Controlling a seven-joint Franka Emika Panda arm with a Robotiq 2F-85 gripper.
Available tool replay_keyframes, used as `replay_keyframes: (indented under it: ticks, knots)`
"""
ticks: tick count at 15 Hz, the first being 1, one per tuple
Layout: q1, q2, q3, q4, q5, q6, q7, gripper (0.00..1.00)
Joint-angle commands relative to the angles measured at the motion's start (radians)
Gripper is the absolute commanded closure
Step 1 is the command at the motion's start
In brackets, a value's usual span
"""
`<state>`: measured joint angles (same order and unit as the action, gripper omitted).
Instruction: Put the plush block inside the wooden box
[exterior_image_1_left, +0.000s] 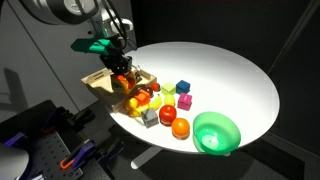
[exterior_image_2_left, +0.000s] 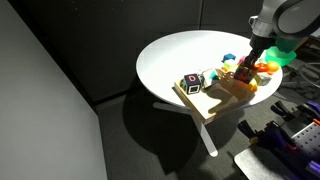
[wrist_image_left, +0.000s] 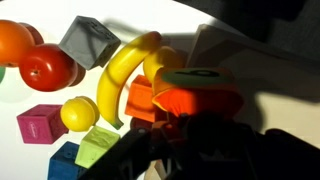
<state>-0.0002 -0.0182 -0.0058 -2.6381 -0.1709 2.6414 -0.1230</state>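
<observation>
I'll next move the plush block with my gripper away from the banana, down onto the box's open bottom, and release it, since that spot is empty.
The orange-red plush block (wrist_image_left: 195, 103) sits between my gripper's dark fingers (wrist_image_left: 185, 135), close under the wrist camera. In both exterior views the gripper (exterior_image_1_left: 121, 68) (exterior_image_2_left: 245, 68) hangs over the pale wooden box (exterior_image_1_left: 100, 85) (exterior_image_2_left: 205, 100) at the table's edge, holding the block (exterior_image_1_left: 123, 78) just above the box's inner end. The gripper looks shut on the block. The fingertips are in shadow. A black and white cube (exterior_image_2_left: 190, 82) lies in the box.
Toys lie beside the box: a yellow banana (wrist_image_left: 125, 72), grey cube (wrist_image_left: 88, 40), red ball (wrist_image_left: 45, 68), orange ball (wrist_image_left: 12, 40), yellow ball (wrist_image_left: 78, 113), and pink (wrist_image_left: 40, 125), green (wrist_image_left: 98, 148) and blue (wrist_image_left: 65, 160) cubes. A green bowl (exterior_image_1_left: 215, 132) stands near the table's edge.
</observation>
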Motion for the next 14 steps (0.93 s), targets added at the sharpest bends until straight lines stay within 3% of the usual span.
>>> replay_keyframes:
  ticks: [1, 9, 14]
  knots:
    - [0.037, -0.045, 0.036, -0.007, 0.052, -0.035, -0.025, 0.84]
    - [0.139, -0.038, 0.128, 0.011, 0.081, -0.036, -0.016, 0.84]
    - [0.169, -0.006, 0.174, 0.033, 0.029, -0.067, 0.126, 0.84]
